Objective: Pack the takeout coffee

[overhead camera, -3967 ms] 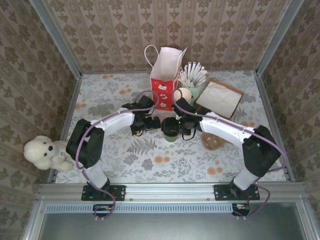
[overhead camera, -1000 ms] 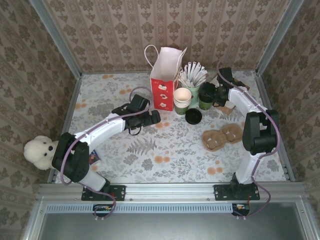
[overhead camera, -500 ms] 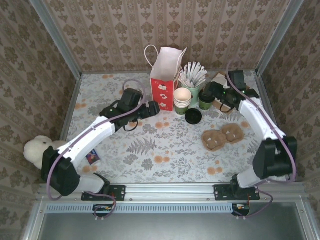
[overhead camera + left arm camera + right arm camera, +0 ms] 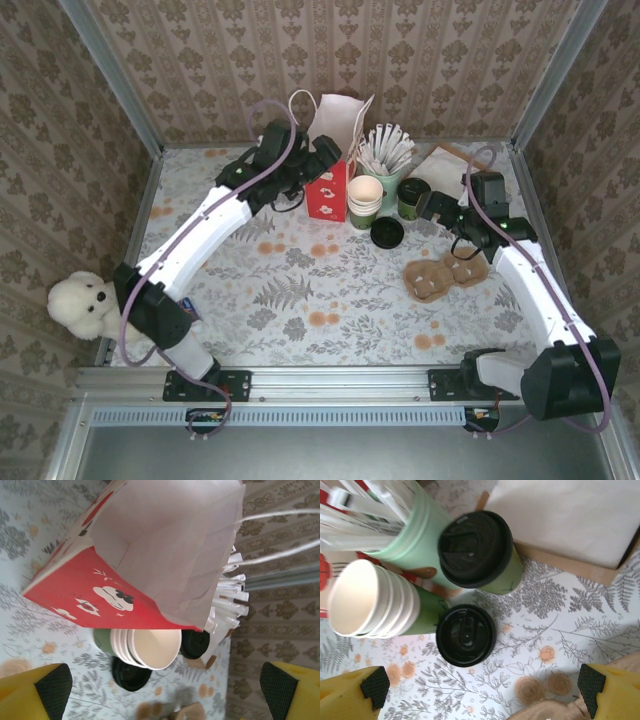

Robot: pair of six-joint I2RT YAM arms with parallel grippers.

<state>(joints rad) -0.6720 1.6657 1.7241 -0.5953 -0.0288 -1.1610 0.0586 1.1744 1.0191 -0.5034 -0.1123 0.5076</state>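
Observation:
I should lower my left gripper next, with its open fingers going on both sides of the bag's near rim [image 4: 337, 163] [image 4: 144, 594]. That rim is below it, and the bag's opening has room for one finger inside.
The takeout coffee [image 4: 411, 196], a small green cup under a black lid [image 4: 475, 549], stands upright on the table right of the stick holder, and its lid [image 4: 195, 643] peeks past the bag's lower edge. My right gripper [image 4: 436, 205] hovers just right of the cup, open [image 4: 482, 684], with bare table and a loose lid between its fingers. The red-and-white paper bag [image 4: 333, 150] stands at the back with its mouth open [image 4: 160, 540]. At the bag's top left edge, my left gripper [image 4: 322, 156] is open [image 4: 165, 685] and holds nothing.
A loose black lid [image 4: 386, 232] lies in front of a stack of lidless green cups [image 4: 365, 197]. A green holder of white sticks [image 4: 386, 162] stands behind them. A brown napkin box [image 4: 455, 165] sits at the back right, a cardboard cup carrier [image 4: 445, 272] nearer, and a plush dog [image 4: 85, 300] at the left.
My left arm has swung from the table's middle up and back to the bag's top. My right gripper has drawn back to the right, off the coffee cup, which stays standing.

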